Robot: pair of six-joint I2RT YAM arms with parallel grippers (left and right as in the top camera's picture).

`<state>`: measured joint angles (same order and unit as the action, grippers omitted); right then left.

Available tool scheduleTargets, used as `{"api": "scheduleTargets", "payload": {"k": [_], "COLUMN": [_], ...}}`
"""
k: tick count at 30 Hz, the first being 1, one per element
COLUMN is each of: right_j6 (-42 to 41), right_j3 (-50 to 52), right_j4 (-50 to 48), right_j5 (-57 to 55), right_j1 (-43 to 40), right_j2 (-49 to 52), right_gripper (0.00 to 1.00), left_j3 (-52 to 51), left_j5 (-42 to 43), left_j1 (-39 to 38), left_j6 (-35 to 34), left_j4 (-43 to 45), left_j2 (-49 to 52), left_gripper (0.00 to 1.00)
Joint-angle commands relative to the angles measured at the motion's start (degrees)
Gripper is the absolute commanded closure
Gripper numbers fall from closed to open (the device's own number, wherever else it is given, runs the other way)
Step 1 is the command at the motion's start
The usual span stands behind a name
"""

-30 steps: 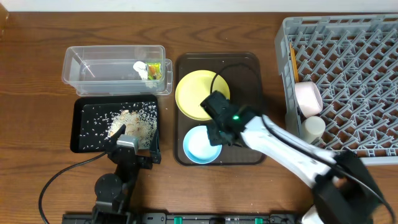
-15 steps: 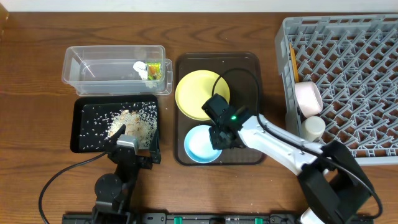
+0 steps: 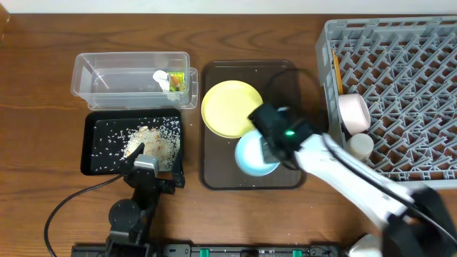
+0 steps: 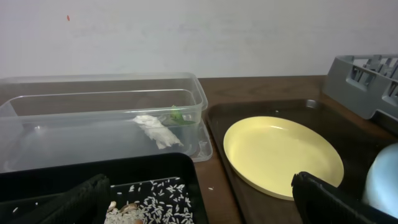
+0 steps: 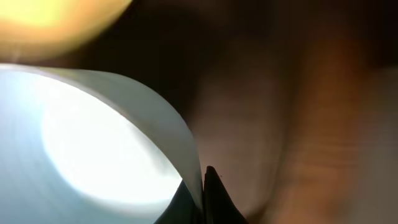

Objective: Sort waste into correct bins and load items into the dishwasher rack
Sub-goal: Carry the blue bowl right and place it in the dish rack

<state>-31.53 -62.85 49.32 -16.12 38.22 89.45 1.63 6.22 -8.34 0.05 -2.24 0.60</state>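
Note:
My right gripper lifts over the rack's side next, lowers and releases the light blue bowl's rim, since free rack wires beside the pink bowl lie to its right in the overhead view.
My right gripper [image 3: 270, 148] is shut on the rim of the light blue bowl [image 3: 253, 155] over the brown serving tray [image 3: 285, 86]. In the right wrist view the fingers [image 5: 211, 196] pinch the bowl's thin wall [image 5: 93, 137]. The yellow plate [image 3: 227, 108] lies on the same tray, just behind the bowl. My left gripper [image 3: 153, 166] stands open at the near edge of the black tray [image 3: 96, 146], which holds rice [image 4: 155, 196]. The clear tub [image 3: 114, 78] contains the wrapper [image 3: 176, 81]. The grey rack [image 3: 407, 86] holds a pink bowl [image 3: 353, 111], a cup [image 3: 361, 145] and a chopstick [image 3: 335, 68].
The rack's raised near-left wall [image 4: 367, 74] stands right of the brown tray. The clear tub [image 4: 99, 124] and the plate [image 4: 283, 152] lie ahead of my left gripper [image 4: 199, 208]. Bare wooden table surrounds the trays.
My right gripper has shut on the blue bowl's rim and carried the bowl to the right, toward the tray's middle. The left arm has not moved.

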Motion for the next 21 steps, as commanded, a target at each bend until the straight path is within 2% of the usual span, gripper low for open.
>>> {"api": "scheduleTargets", "payload": {"k": [1,4,8,13,15,21], "right_j6": [-0.2,-0.2,1.2,12.1,12.0,12.0], "right_j3": [-1.9,-1.9,-1.9,-1.9,-1.9,-1.9], "right_j4": [0.4,-0.9,-6.4,-11.4,-11.6,-14.6], "right_j5": [-26.3,-45.7,-58.0,-59.8,-61.0,-54.7], "right_j1": [-2.8,-5.2,-10.7,-20.5,-24.9,-34.6], "right_j2": [-8.8,-14.8,-17.3,-15.0,-13.2,-5.8], "right_gripper": [0.99,0.99,0.99,0.99,0.99,0.99], "left_j3": [-1.4,-1.4,-1.4,-1.4,-1.4,-1.4], "left_j5": [0.9,0.9,0.9,0.9,0.9,0.9], "left_j1": [0.2,0.2,0.2,0.2,0.2,0.2], "left_j6": [0.5,0.5,0.5,0.5,0.5,0.5], "left_j4": [-1.1,-1.1,-1.1,-1.1,-1.1,-1.1], "left_j2": [-0.3,-0.3,-0.3,-0.3,-0.3,-0.3], "left_gripper": [0.05,0.05,0.05,0.05,0.05,0.05]}}
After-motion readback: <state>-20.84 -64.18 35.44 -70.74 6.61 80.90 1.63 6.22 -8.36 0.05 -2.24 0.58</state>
